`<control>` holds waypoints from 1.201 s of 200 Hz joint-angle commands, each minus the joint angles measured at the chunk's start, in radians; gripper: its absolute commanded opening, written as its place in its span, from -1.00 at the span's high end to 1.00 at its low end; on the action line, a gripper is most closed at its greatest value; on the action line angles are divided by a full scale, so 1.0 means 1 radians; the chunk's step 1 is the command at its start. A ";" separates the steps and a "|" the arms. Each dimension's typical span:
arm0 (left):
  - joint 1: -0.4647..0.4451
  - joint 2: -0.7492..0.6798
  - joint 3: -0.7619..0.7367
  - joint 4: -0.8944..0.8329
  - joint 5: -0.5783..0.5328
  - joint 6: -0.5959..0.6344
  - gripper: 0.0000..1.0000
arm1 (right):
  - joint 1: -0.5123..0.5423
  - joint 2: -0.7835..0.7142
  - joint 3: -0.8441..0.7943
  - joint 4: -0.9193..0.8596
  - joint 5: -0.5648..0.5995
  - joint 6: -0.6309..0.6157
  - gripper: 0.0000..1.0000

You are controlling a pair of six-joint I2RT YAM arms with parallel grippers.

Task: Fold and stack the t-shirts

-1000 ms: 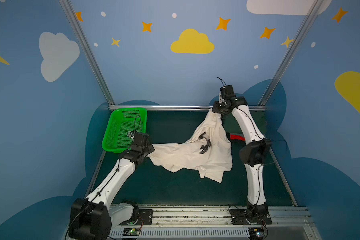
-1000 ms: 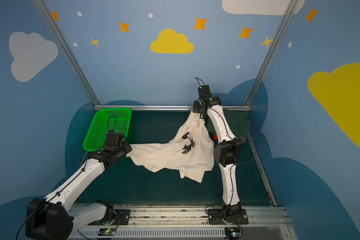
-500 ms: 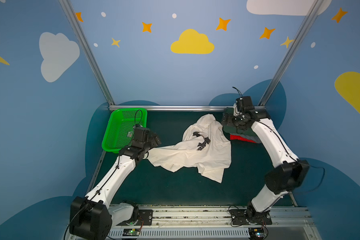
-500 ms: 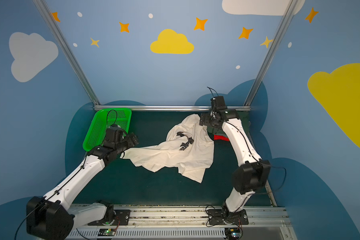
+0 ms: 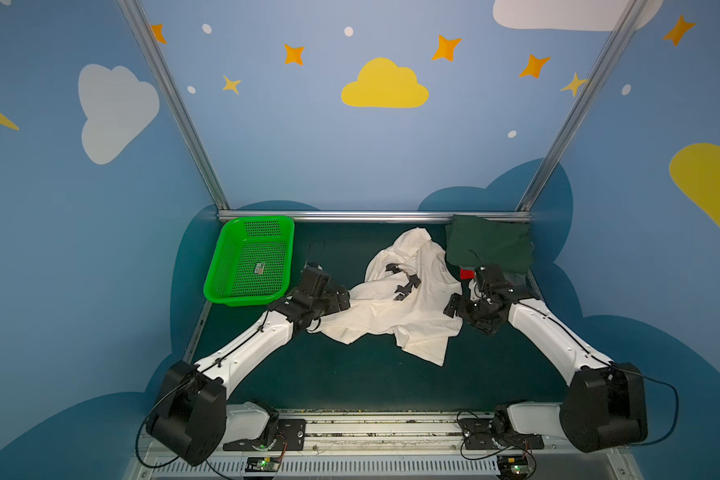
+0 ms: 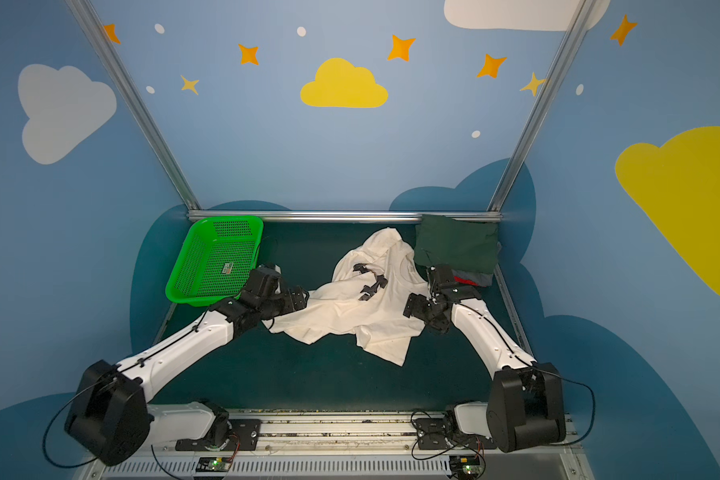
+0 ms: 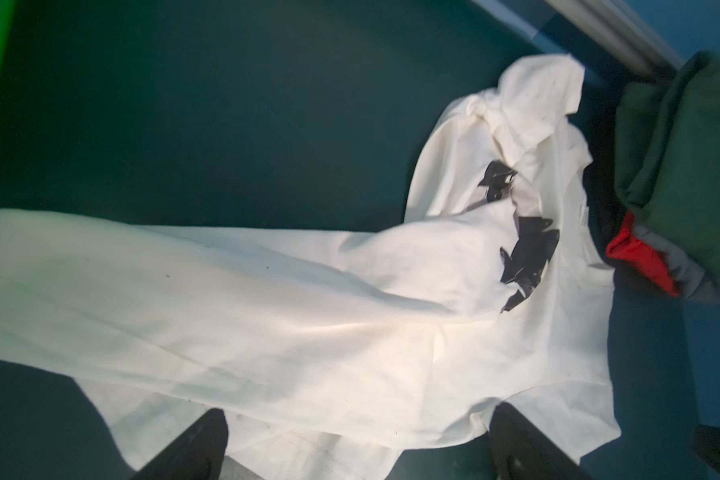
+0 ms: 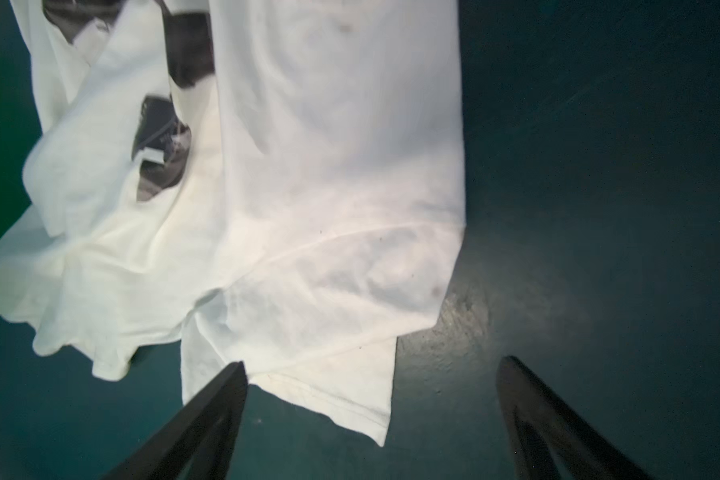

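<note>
The t-shirt's near corner (image 5: 445, 350) (image 8: 393, 376) juts out over bare mat, so I will bring my right gripper back and down onto the t-shirt's edge by that corner to close there.
A cream-white t-shirt (image 5: 395, 316) (image 6: 362, 316) with a black robot-arm print lies crumpled mid-table. My left gripper (image 5: 341, 297) (image 7: 360, 419) hovers open over its left hem, holding nothing. At the shirt's right edge, my right gripper (image 5: 454, 305) (image 8: 373, 363) is also open, and a corner of the white t-shirt (image 8: 308, 208) lies on the mat between its fingers. A folded dark green t-shirt (image 5: 489, 245) (image 7: 691, 174) tops a stack at the back right, with a grey t-shirt (image 7: 691, 274) and a red t-shirt (image 7: 636, 257) under it.
A bright green perforated basket (image 5: 252, 259) (image 6: 217, 259) stands at the back left, close to my left wrist. An aluminium rail (image 5: 375, 216) runs along the back edge. Bare dark green mat (image 5: 371, 382) lies in front of the white shirt.
Both grippers let go of the white t-shirt, which dropped from the raised right gripper into a heap. The right arm swung down and back toward its base to the shirt's right edge.
</note>
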 commanded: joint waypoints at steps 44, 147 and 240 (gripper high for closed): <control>-0.029 0.205 0.097 0.018 0.079 0.037 -0.92 | 0.085 0.007 -0.176 0.138 -0.094 0.122 -0.64; -0.064 0.089 0.063 -0.060 -0.029 0.008 -0.91 | 0.176 0.124 -0.292 0.200 -0.059 0.188 -0.49; 0.021 -0.057 -0.019 -0.125 -0.111 0.018 -0.92 | 0.210 0.198 -0.246 0.281 -0.081 0.188 0.84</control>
